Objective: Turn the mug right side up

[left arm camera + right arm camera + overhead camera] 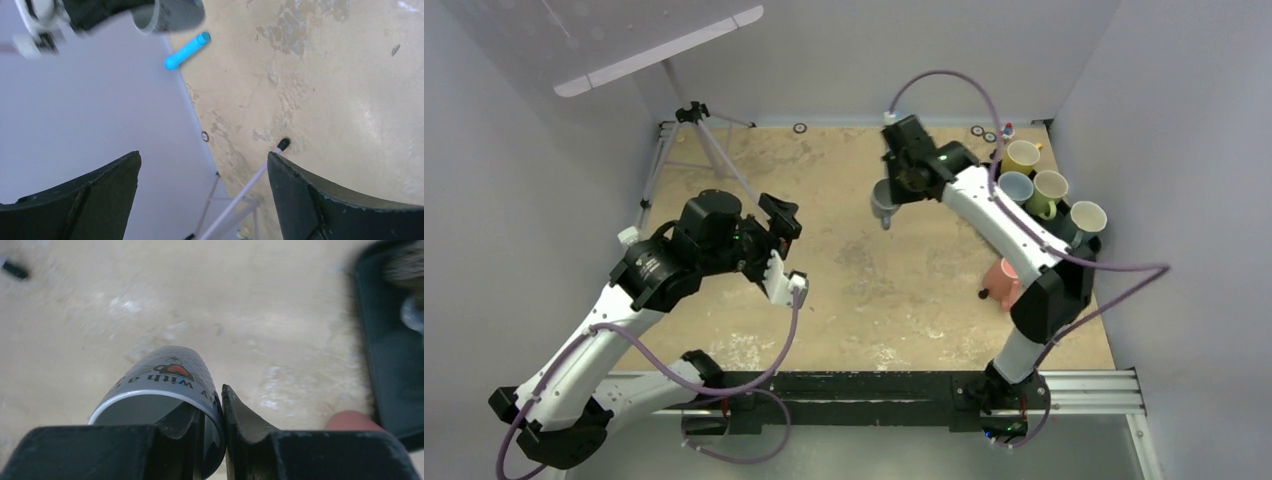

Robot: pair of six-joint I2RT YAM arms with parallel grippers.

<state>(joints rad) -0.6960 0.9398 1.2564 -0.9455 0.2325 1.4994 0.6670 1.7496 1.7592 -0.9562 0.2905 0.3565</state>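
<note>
My right gripper moves to its right in the top view next, lowers the mug and releases.
A grey mug with printed text and a red heart is held by my right gripper, shut on its rim with one finger inside and one outside. In the top view the mug hangs under the right gripper above the far middle of the table. It also shows at the top of the left wrist view. My left gripper is open and empty, held above the left part of the table; its fingers are wide apart.
Several mugs stand at the far right: yellow, pale blue, olive, grey-blue, and a pink one by the right arm. A tripod stands at the back left. A blue marker lies near the back wall.
</note>
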